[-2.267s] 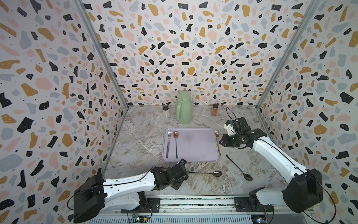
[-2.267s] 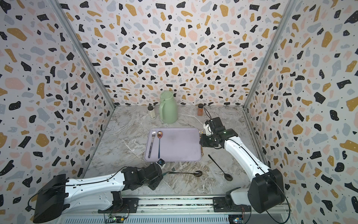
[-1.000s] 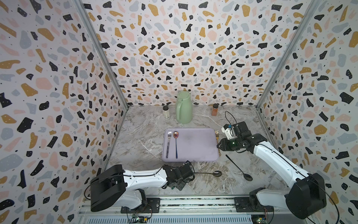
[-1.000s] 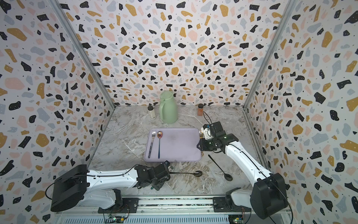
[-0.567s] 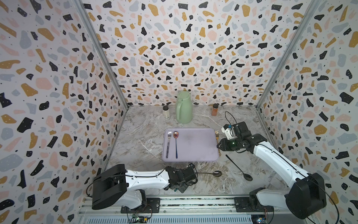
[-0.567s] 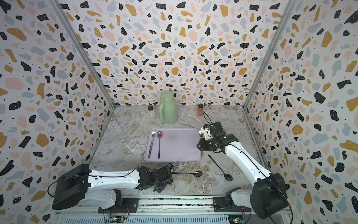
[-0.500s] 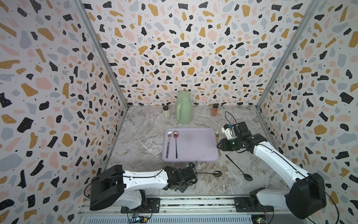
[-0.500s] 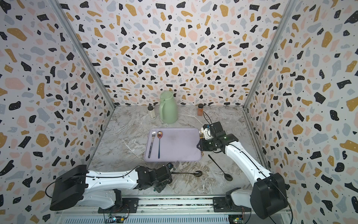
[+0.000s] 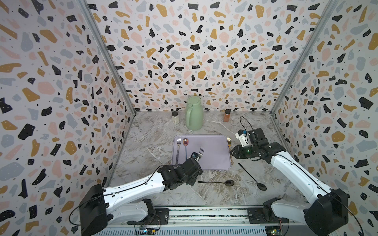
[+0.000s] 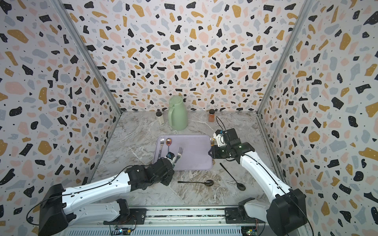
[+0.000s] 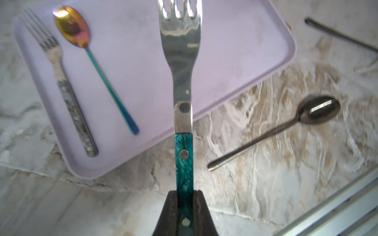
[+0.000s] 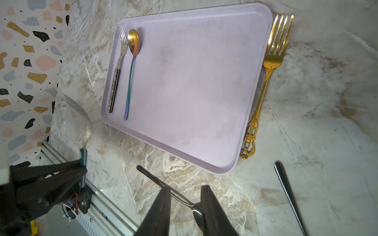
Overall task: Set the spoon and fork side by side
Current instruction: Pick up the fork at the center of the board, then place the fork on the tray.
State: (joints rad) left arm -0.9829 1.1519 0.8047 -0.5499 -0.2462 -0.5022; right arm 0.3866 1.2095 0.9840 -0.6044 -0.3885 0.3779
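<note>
Next, my left gripper will reach outward, turn the fork parallel, lower and release it, since bare tray (image 11: 143,66) beside the gold-and-blue spoon lies outward of and below my gripper.
My left gripper (image 11: 185,192) is shut on the teal handle of a silver fork (image 11: 181,61). It holds the fork lifted and pointing away, with the tines (image 9: 201,151) over the near edge of the lavender tray (image 9: 214,155). A black spoon (image 9: 229,182) lies on the marble just right of that gripper (image 9: 197,160). A second black spoon (image 9: 261,186) lies further right. My right gripper (image 12: 185,190) hovers open by the tray's right edge (image 9: 232,153), holding nothing. On the tray's left side a grey-handled fork (image 9: 178,143) and a rose-gold spoon (image 9: 185,142) lie side by side.
A gold fork (image 12: 272,61) lies on the marble against the tray's right rim. At the back stand a green jug (image 9: 194,113), a pale shaker (image 9: 175,118) and an orange spice jar (image 9: 226,115). The metal rail (image 9: 204,213) runs along the front edge.
My left gripper has risen from the marble near the front and moved towards the tray, carrying the fork, whose tines now stand over the tray. The right arm has moved only slightly.
</note>
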